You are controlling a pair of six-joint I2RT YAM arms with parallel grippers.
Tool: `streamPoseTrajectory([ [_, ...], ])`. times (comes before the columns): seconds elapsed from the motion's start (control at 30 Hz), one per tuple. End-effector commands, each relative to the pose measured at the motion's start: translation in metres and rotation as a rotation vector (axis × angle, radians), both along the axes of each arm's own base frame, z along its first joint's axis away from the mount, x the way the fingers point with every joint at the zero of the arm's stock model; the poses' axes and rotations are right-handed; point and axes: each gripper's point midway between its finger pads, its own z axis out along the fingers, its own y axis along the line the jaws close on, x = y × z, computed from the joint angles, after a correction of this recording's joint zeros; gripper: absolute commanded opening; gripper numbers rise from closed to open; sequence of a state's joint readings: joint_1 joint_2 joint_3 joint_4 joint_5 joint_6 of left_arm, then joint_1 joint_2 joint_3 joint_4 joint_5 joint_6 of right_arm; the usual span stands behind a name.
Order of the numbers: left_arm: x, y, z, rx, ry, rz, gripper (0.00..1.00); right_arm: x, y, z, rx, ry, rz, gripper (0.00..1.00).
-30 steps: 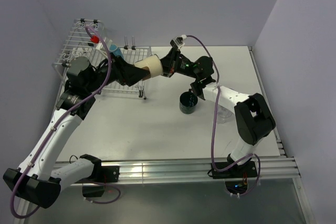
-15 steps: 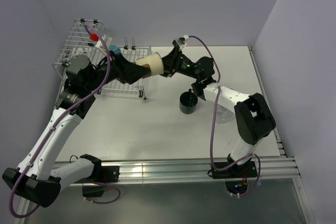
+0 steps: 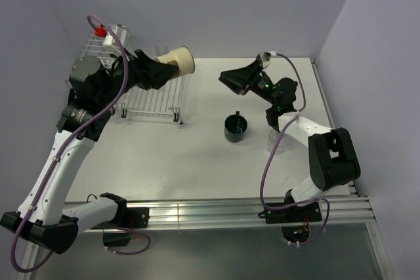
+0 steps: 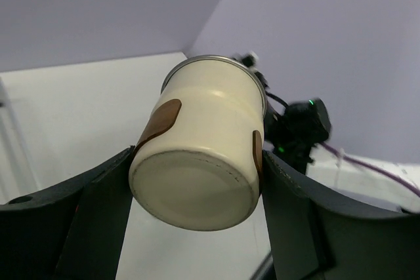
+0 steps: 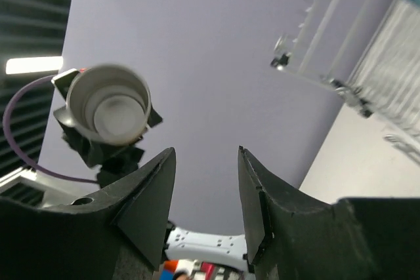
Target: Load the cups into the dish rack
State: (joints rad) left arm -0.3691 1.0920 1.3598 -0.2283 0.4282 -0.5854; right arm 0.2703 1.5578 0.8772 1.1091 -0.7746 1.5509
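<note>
My left gripper tips fingers-down next, reaches outward and down to the rack's far wires, and releases the cup. It tips because the cup (image 3: 180, 61) is held sideways.
My left gripper (image 3: 169, 69) is shut on the tan-brown cup (image 3: 180, 61), gripping it by its sides and holding it on its side in the air over the dish rack's (image 3: 148, 100) right end. The left wrist view shows the cup's base (image 4: 194, 191) between the two fingers. My right gripper (image 3: 228, 78) hangs open and empty to the right of the cup, apart from it. In the right wrist view the cup (image 5: 109, 105) shows mouth-on, beyond the open gripper (image 5: 207, 162). A dark teal mug (image 3: 235, 127) stands upright on the table.
A clear tumbler (image 3: 279, 141) stands on the table, right of the teal mug and under the right forearm. A pale tumbler (image 3: 120, 33) sits in the rack's tall left part. The rack's wires (image 5: 336, 84) show at the upper right of the right wrist view. Walls close in behind and on both sides.
The right gripper opened, let go of the tan-brown cup and drew back to the right. The left arm carried the cup up and back towards the rack.
</note>
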Motion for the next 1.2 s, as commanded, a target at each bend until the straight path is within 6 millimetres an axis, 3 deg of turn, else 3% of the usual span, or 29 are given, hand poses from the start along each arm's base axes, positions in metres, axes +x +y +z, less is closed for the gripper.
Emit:
streamPoseTrajectory([
  [0.0, 0.038, 0.027, 0.020, 0.037, -0.028, 0.205, 0.00, -0.001, -0.021, 0.014, -0.004, -0.075, -0.085, 0.51],
  [0.03, 0.045, 0.034, 0.033, 0.038, -0.038, 0.257, 0.00, -0.001, -0.022, 0.011, -0.025, -0.057, -0.093, 0.50],
  [0.13, 0.089, 0.051, 0.002, 0.132, 0.075, 0.429, 0.00, 0.000, -0.019, 0.004, -0.138, -0.056, -0.130, 0.51],
  [0.2, 0.121, 0.051, -0.008, 0.186, 0.111, 0.477, 0.00, 0.004, -0.018, 0.007, -0.246, -0.127, -0.196, 0.51],
  [0.23, 0.130, 0.058, -0.003, 0.204, 0.116, 0.529, 0.00, 0.001, -0.020, -0.002, -0.323, -0.072, -0.214, 0.51],
  [0.27, 0.153, 0.054, -0.029, 0.261, 0.164, 0.544, 0.00, 0.002, -0.022, -0.003, -0.374, -0.080, -0.243, 0.52],
  [0.3, 0.164, 0.055, -0.036, 0.286, 0.180, 0.562, 0.00, 0.007, -0.025, 0.006, -0.447, -0.147, -0.317, 0.52],
  [0.4, 0.202, 0.059, -0.064, 0.383, 0.236, 0.636, 0.00, 0.000, -0.031, 0.005, -0.594, -0.169, -0.390, 0.53],
  [0.43, 0.208, 0.062, -0.056, 0.390, 0.227, 0.658, 0.00, -0.005, -0.033, 0.001, -0.632, -0.159, -0.392, 0.52],
  [0.47, 0.226, 0.064, -0.084, 0.449, 0.272, 0.692, 0.00, -0.007, -0.034, 0.002, -0.655, -0.163, -0.397, 0.52],
  [0.53, 0.246, 0.062, -0.101, 0.496, 0.298, 0.714, 0.00, -0.011, -0.036, -0.008, -0.730, -0.166, -0.410, 0.52],
  [0.7, 0.273, 0.069, -0.136, 0.614, 0.302, 0.796, 0.00, -0.019, -0.039, -0.025, -0.823, -0.167, -0.434, 0.52],
  [0.83, 0.288, 0.069, -0.175, 0.681, 0.339, 0.803, 0.00, -0.022, -0.038, -0.036, -0.860, -0.154, -0.425, 0.52],
  [1.17, 0.304, 0.064, -0.233, 0.758, 0.389, 0.774, 0.00, -0.025, -0.034, -0.049, -0.874, -0.141, -0.401, 0.52],
])
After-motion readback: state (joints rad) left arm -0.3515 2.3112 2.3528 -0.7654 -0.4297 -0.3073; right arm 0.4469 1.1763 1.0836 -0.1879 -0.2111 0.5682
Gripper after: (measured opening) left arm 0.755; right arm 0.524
